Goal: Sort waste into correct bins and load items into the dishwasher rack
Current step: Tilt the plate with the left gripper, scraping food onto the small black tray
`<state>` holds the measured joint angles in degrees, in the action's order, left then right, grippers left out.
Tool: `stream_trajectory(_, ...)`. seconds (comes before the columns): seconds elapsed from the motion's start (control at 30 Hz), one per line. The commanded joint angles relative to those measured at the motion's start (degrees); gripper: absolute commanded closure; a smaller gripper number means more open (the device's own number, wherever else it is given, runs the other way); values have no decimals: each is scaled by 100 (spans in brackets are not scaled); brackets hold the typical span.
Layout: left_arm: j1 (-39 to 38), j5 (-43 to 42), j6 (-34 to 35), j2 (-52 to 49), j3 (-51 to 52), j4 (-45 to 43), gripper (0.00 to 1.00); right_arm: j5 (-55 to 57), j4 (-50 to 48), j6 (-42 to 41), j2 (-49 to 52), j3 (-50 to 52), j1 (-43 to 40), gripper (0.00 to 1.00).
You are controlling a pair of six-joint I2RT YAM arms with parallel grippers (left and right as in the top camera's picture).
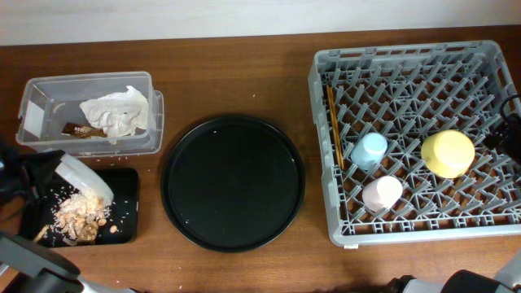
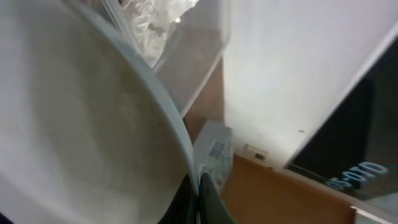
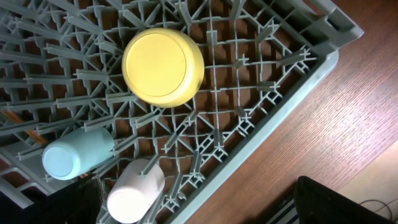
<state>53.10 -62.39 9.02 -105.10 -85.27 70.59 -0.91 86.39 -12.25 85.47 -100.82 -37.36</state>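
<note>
My left gripper will swing over the empty round black tray [image 1: 234, 183], to its right in the overhead view, then level the plate [image 1: 84, 177], lower it and let it go.
My left gripper [image 1: 50, 172] is shut on the rim of the pale grey-white plate [image 1: 84, 177] and holds it tilted over the flat black tray [image 1: 126, 232], where beige food scraps [image 1: 79, 216] lie. In the left wrist view the jaws [image 2: 199, 200] pinch the plate's edge [image 2: 81, 124]. The clear tub [image 1: 49, 94] holds the white napkin [image 1: 118, 110] and the brown wrapper [image 1: 81, 129]. The grey rack [image 1: 326, 81] holds the chopsticks [image 1: 334, 122], blue cup [image 1: 369, 150], pink cup [image 1: 381, 194] and upturned yellow bowl [image 1: 448, 153]. My right gripper [image 3: 205, 214] is open and empty above the rack's corner.
The large round black tray [image 1: 232, 181] lies between the bins and the rack. The right arm shows only at the overhead view's right and bottom edges [image 1: 509, 130]. Bare wooden table [image 3: 348, 124] lies beside the rack.
</note>
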Motion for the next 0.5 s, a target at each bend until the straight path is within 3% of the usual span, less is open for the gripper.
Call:
stream_trajectory(0.0,334,-581,-431,107,199,-2,99,50,-2,-24,-13,-35,-22,1)
stream_trajectory(0.17,426,-1526,-1473,109,199,841,99,48,-2,-24,-13,-35,-22,1)
stream_trajectory(0.2,446,-1412,-1432,109,199,675,99,50,-2,-24,-13,-35,-22,1)
stream_trajectory(0.27,444,-1541,-1609,109,199,1169,99,50,-2,-24,-13,-35,-22,1)
stream_trajectory(0.4,400,-1580,-2861,356,199,2618,99,50,-2,-24,-13,-35,-22,1)
stream_trajectory(0.47,175,-1565,-2796,925,199,2616,99,50,-2,-26,-13,-35,-22,1)
